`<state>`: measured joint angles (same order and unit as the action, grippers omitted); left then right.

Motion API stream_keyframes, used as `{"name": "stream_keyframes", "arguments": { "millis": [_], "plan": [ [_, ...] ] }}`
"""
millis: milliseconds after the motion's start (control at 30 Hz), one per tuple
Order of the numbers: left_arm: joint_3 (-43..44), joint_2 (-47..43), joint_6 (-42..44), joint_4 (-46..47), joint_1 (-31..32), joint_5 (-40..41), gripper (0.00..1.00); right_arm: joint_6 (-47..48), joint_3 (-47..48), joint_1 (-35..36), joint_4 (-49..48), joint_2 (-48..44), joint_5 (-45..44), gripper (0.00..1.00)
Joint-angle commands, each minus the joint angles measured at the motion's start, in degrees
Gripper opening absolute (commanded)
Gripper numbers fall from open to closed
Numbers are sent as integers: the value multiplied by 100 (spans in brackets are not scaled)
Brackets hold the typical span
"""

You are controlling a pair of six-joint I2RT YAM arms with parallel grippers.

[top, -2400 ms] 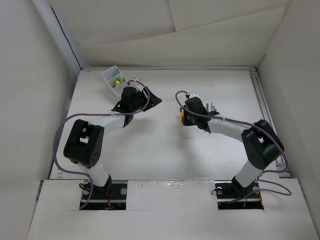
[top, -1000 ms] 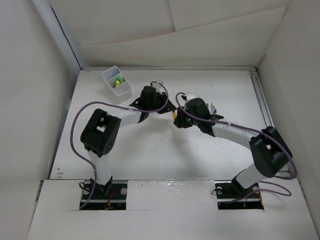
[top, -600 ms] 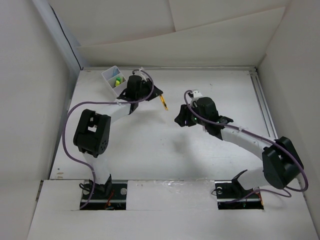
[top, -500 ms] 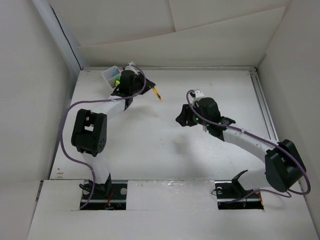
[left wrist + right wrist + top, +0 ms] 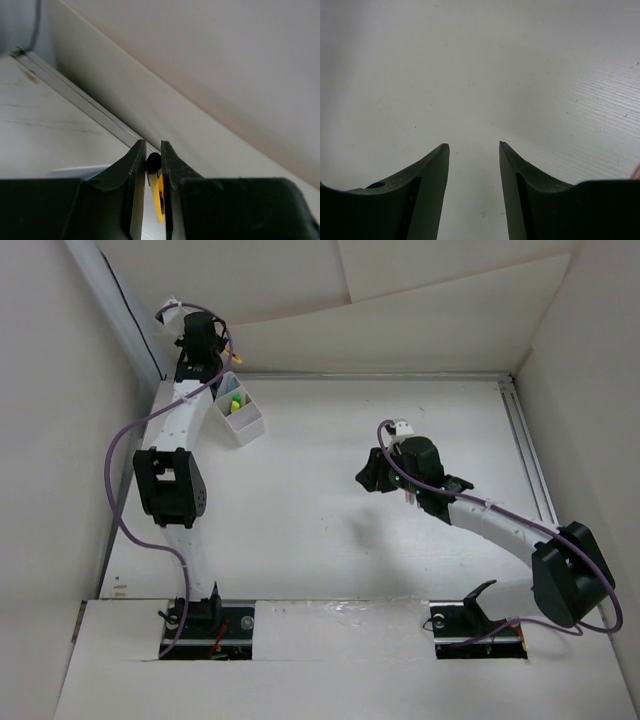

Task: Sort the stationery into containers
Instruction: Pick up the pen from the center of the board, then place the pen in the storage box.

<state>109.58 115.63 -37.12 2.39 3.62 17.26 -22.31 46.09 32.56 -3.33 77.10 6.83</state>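
The yellow knife hangs past the tray's rim. My left gripper will next move back and down over the tray's far section (image 5: 229, 384) (image 5: 95, 173).
The white tray (image 5: 251, 426) stands at the table's back left, with yellow-green pieces (image 5: 235, 401) in one compartment. My left gripper (image 5: 224, 354) is raised high just behind it, near the back wall. In the left wrist view it (image 5: 153, 145) is shut on a thin yellow stationery piece (image 5: 159, 199) with a black end (image 5: 152, 161), which hangs down between the fingers. My right gripper (image 5: 371, 476) hovers over the middle of the table. Its fingers (image 5: 434, 172) stand open over bare white tabletop, with nothing between them.
White walls enclose the table at the back and on both sides. A metal rail (image 5: 526, 454) runs along the right edge. The left arm's purple cable (image 5: 118, 495) loops out towards the left wall. The ledge under the back wall (image 5: 95, 117) lies close ahead of the left fingers.
The two grippers were together mid-table. Since then the left arm has swung back-left and up, carrying the yellow piece over the tray. The right gripper has drawn back slightly to the right.
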Motion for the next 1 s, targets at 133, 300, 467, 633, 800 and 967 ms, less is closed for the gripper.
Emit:
{"name": "stream_keyframes", "arguments": {
  "millis": [133,300,467,633,800,967],
  "plan": [
    [846,522,1425,-565,-19,1587,0,-37,15,-39,-387,-82,-50,50],
    [688,645,1805,-258,-19,1912,0,-37,15,-92,-387,51,90,50],
    [284,592,2122,147,-19,2194,0,-37,15,-92,-387,121,116,50],
    [143,645,2341,332,-19,2265,0,-37,15,-92,-440,121,117,50],
    [-199,645,2341,560,-19,2265,0,-37,15,-92,-492,174,117,50],
    [-463,583,2227,717,104,2265,6,-89,-38,-92,-493,68,-24,50]
  ]
}}
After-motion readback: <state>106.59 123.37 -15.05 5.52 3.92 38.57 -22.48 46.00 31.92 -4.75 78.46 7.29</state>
